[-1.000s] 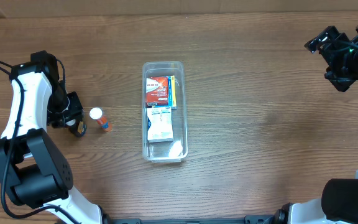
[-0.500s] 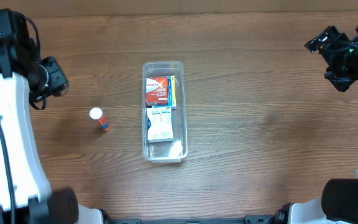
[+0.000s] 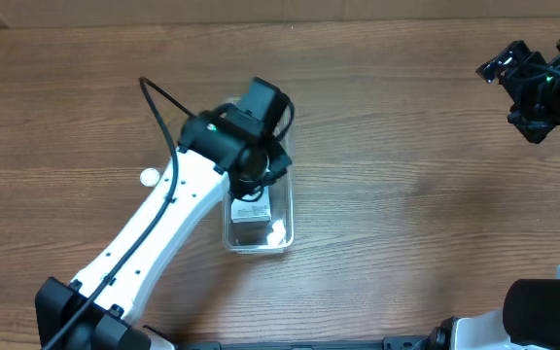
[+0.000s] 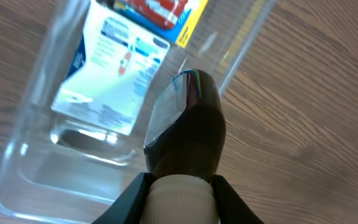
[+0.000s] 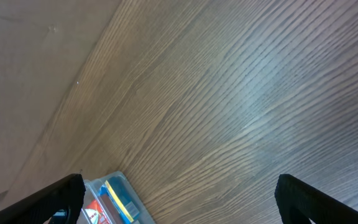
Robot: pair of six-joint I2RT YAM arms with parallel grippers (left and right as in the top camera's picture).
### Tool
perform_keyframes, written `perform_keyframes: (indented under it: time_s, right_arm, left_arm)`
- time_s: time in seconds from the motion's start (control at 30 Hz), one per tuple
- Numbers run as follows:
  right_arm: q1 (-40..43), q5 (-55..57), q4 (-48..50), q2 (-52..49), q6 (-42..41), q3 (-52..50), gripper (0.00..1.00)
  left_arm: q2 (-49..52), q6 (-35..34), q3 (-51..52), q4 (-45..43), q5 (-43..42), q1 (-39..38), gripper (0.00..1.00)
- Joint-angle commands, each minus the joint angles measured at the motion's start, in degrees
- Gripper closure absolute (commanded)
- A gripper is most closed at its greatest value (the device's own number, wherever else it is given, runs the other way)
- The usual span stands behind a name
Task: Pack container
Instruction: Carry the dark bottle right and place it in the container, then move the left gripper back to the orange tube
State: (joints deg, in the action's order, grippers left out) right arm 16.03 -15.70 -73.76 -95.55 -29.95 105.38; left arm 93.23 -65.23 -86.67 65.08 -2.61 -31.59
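My left gripper lowers the brown bottle (image 4: 188,130) into the gap beside the white and blue box next, then releases the bottle's white cap, because that gap along the container's side is empty.
The container (image 3: 257,244) is a clear narrow bin at the table's middle, holding a white and blue box (image 3: 251,220) and a red and yellow box (image 4: 160,9). My left gripper (image 3: 256,170) hangs over it. In the left wrist view the left gripper (image 4: 180,199) is shut on the white cap of a dark brown bottle (image 4: 188,130). The bottle hangs above the container's (image 4: 23,162) right wall, beside the white box (image 4: 114,68). My right gripper (image 3: 523,83) is open and empty at the far right; in the right wrist view (image 5: 179,186) it is wide apart over bare wood.
A small white-capped tube (image 3: 149,177) lies left of the container, partly hidden by my left arm. The container's corner (image 5: 114,193) shows at the bottom left of the right wrist view. The table is brown wood.
My left arm has swung from the far left of the table to above the container, covering most of it in the overhead view. The right arm has not moved.
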Motion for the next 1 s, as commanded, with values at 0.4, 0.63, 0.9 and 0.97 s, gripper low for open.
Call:
perform_keyframes:
  time_s: [0.4, 0.63, 0.9, 0.97]
  right_arm:
    - [-0.1, -0.3, 0.2, 0.1, 0.1, 0.3, 0.00]
    - [-0.1, -0.3, 0.2, 0.1, 0.1, 0.3, 0.00]
    - [-0.1, -0.3, 0.2, 0.1, 0.1, 0.3, 0.00]
    - [-0.1, -0.3, 0.2, 0.1, 0.1, 0.3, 0.00]
  left_arm:
    - [2.7, -10.2, 13.9, -14.8, -3.0, -2.6, 0.71]
    - [2.9, -7.5, 13.6, -19.5, -5.8, -0.5, 0.16]
    - [-1.6, 23.1, -8.0, 4.4, 6.3, 10.9, 0.00]
    - [-1.5, 37.4, -10.1, 8.8, 7.1, 16.2, 0.00]
